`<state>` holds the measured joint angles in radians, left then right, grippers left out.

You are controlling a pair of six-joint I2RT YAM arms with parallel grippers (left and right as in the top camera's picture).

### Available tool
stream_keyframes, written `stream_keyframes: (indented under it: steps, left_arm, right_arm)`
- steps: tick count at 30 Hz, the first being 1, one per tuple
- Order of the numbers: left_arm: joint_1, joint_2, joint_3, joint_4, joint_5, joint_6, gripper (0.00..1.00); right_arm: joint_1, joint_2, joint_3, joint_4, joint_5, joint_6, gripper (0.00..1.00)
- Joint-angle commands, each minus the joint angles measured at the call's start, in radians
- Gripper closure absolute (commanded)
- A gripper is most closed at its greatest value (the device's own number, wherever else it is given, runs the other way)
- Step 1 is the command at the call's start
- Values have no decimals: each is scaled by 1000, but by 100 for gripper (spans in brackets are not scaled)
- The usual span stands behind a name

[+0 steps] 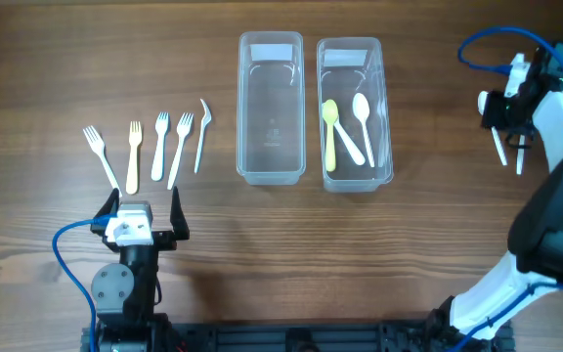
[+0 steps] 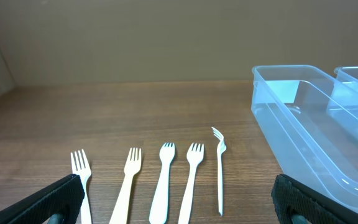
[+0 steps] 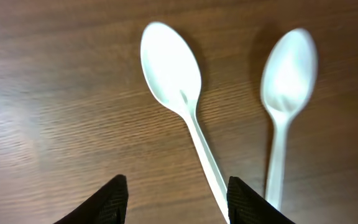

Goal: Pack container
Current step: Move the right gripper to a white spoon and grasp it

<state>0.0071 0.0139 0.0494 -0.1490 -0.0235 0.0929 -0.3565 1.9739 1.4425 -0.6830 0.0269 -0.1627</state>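
Observation:
My right gripper's open fingers are still above the white spoon nearer the containers. My right gripper should go down onto the neck of the white spoon [image 1: 491,121] [image 3: 189,114].
Several white and cream plastic forks [image 1: 160,145] lie in a row on the table at the left; they also show in the left wrist view [image 2: 166,180]. My left gripper [image 1: 143,207] [image 2: 179,210] is open and empty just in front of their handles. An empty clear container [image 1: 271,171] [image 2: 303,124] stands mid-table. Beside it, a second clear container [image 1: 384,108] holds a yellow spoon [image 1: 329,132] and two white spoons [image 1: 363,117]. My right gripper [image 1: 509,115] [image 3: 176,202] is open above two white spoons [image 1: 499,147] [image 3: 173,68] lying on the table at the far right.
The wooden table [image 1: 438,244] carries nothing else. Blue cables loop near both arms [image 1: 66,254]. The right arm's base stands at the bottom right [image 1: 545,244].

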Motion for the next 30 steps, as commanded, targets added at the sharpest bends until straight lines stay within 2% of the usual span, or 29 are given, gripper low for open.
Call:
stream_keyframes:
  steps: [1, 23, 30]
  left_arm:
    - [6, -7, -9, 3, 16, 15, 0]
    - [6, -7, -9, 3, 16, 15, 0]
    - [6, -7, -9, 3, 16, 15, 0]
  right_arm:
    - [2, 52, 6, 19, 38, -29, 49]
    - [-12, 147, 3, 100, 63, -74, 50]
    - [-11, 200, 3, 99, 19, -71, 59]
